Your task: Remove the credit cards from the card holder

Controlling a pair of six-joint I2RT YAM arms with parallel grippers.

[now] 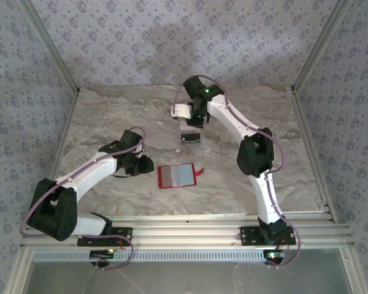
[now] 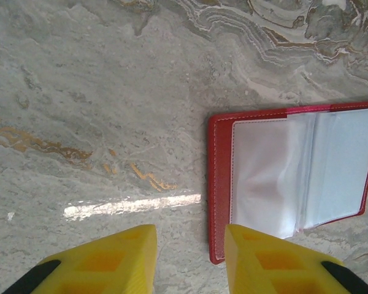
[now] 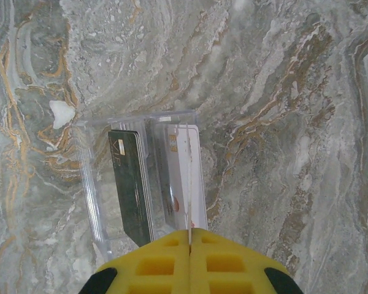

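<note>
My right gripper lowers the thin card, already lined up edge-on, into the clear stand's slot [image 1: 188, 127] [image 3: 183, 168] holding a white card below the gripper next, and releases.
The red card holder [image 1: 176, 176] lies open and flat on the marble table, its pale inner pockets [image 2: 294, 177] facing up. My left gripper [image 2: 190, 257] hovers open just left of it. Its right yellow finger [image 2: 264, 260] is over the holder's near left corner, and nothing is gripped. At the back, my right gripper [image 3: 189, 231] is shut on a thin white credit card [image 3: 187, 184], seen edge-on above a clear plastic stand [image 3: 89, 184]. A dark card [image 3: 132, 184] and another white card [image 3: 172, 177] stand in that stand's slots.
The clear stand [image 1: 190, 137] sits at the middle back of the table under my right gripper [image 1: 194, 121]. Patterned walls with metal corner posts [image 1: 310, 58] close in the left, right and back. A metal rail [image 1: 190, 225] runs along the near edge.
</note>
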